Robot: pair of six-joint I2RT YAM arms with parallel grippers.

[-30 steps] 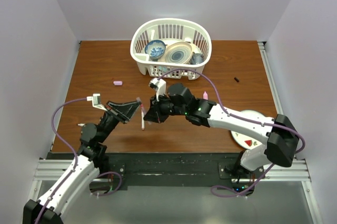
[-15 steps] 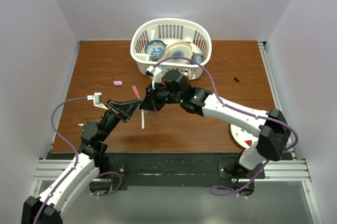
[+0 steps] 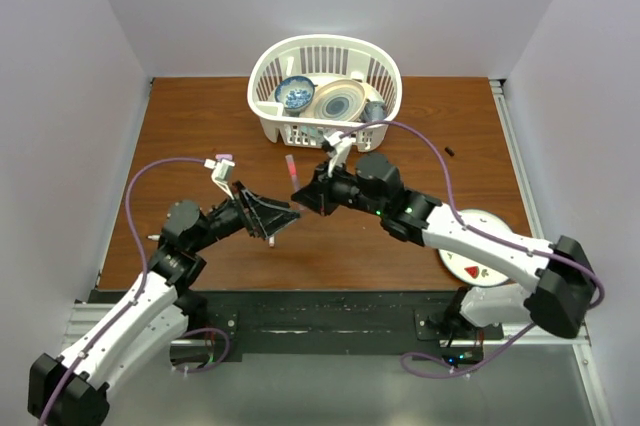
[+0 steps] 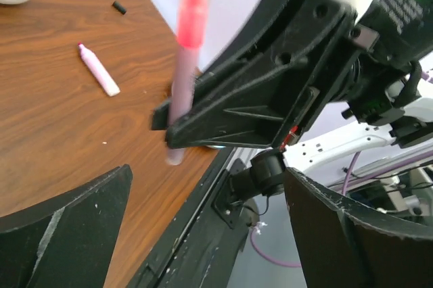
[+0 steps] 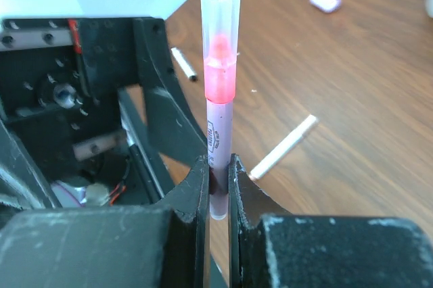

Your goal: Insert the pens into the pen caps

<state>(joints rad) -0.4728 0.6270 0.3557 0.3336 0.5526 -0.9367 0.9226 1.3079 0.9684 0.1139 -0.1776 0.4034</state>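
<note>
The lilac pen is capped, so my right gripper will next move away from the left gripper, tilt and go down to the bare table (image 3: 305, 232) (image 5: 319, 190) next to the white pen.
My right gripper (image 5: 218, 180) is shut on the lower end of a lilac pen (image 5: 220, 119), which stands upright with a clear cap over its pink tip. From above, that pen (image 3: 291, 168) pokes up in front of the right gripper (image 3: 303, 196). My left gripper (image 3: 283, 219) stands wide open just left of it and holds nothing. In the left wrist view the pen (image 4: 184, 78) is beyond the open fingers (image 4: 67, 234). A white pen (image 5: 284, 146), a black-ended pen (image 5: 183, 65) and a pink cap (image 5: 325, 1) lie on the table. So do a pink highlighter (image 4: 98, 69) and a black cap (image 4: 120, 7).
A white basket (image 3: 265, 81) with bowls and plates stands at the back centre. A white plate (image 3: 458, 264) lies at the front right under the right arm. The black cap (image 3: 449, 152) lies alone at the right. The table's front rail (image 3: 320, 308) runs behind both arm bases.
My left gripper has opened and let go of the pen, and the left arm has swung right. My right gripper has carried the pen right, away from the left jaws.
</note>
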